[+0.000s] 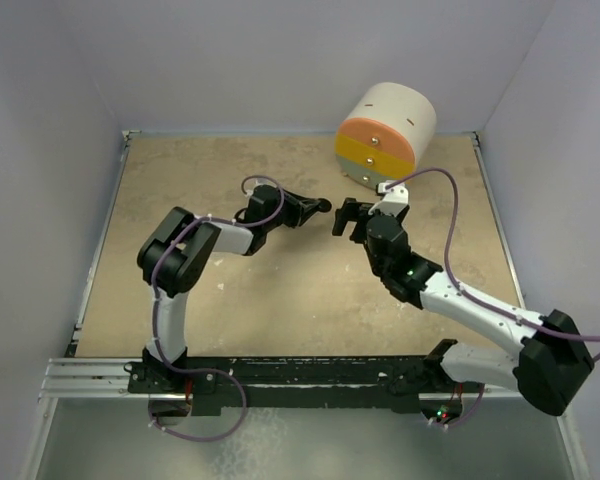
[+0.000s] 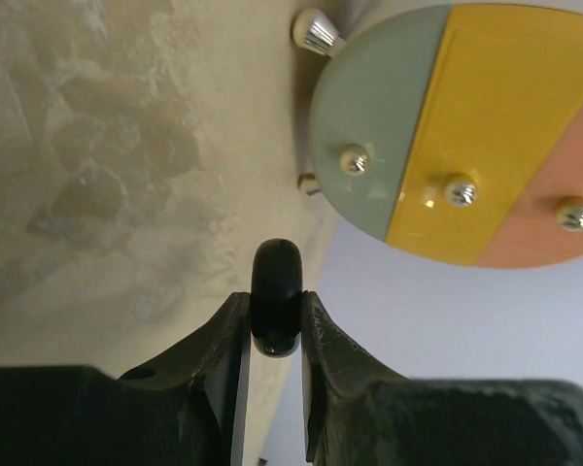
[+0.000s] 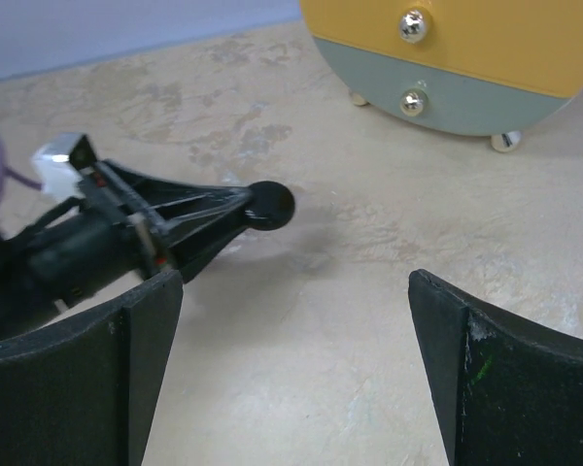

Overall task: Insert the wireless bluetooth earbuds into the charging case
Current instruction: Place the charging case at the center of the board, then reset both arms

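Note:
My left gripper needs to tilt its fingers downward and bring the black charging case (image 1: 323, 205) down to the bare table for release, because it still hangs above it.
A black round charging case (image 2: 275, 267) stands on edge between the fingertips of my left gripper (image 2: 275, 303), which is shut on it and holds it just above the table. In the top view the case (image 1: 323, 205) is near the table's middle, facing my right gripper (image 1: 346, 222). The right gripper (image 3: 296, 291) is open with only bare table between its fingers. It points at the case (image 3: 270, 205) a short way ahead. No earbuds are in view.
A drum-shaped cabinet (image 1: 385, 135) lies at the back right, with orange, yellow and grey-green drawer fronts and metal knobs (image 2: 460, 190), on small feet (image 3: 505, 142). Pale walls close in the beige tabletop (image 1: 280, 290) on three sides.

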